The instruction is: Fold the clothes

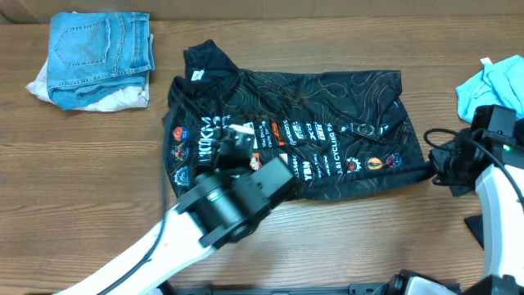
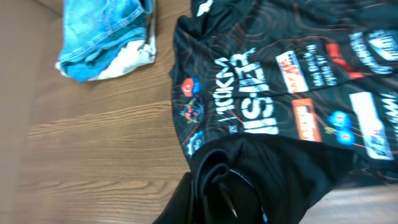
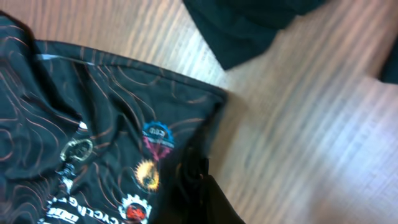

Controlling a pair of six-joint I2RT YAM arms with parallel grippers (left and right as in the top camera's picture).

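The printed front still lies open, so the robot's left gripper should next carry the bunched fold outward and down toward the round logos at the jersey's side (image 1: 180, 139) (image 2: 191, 96) and let go.
A black cycling jersey (image 1: 327, 115) with printed logos lies spread on the wooden table; it also shows in the left wrist view (image 2: 280, 68) and the right wrist view (image 3: 93, 112). My left gripper (image 1: 232, 147) is over the jersey's front left part. In the left wrist view it (image 2: 217, 193) is shut on a bunched fold of the jersey's lower edge. My right gripper (image 1: 431, 170) is at the jersey's front right corner. In the right wrist view it (image 3: 198, 180) is shut on that edge, its fingertips hidden by black cloth.
Folded blue jeans (image 1: 98, 49) lie on a white garment (image 1: 123, 98) at the back left, also in the left wrist view (image 2: 106, 31). A teal garment (image 1: 491, 86) lies at the right edge. A separate dark piece of cloth (image 3: 249, 25) lies beyond the right gripper.
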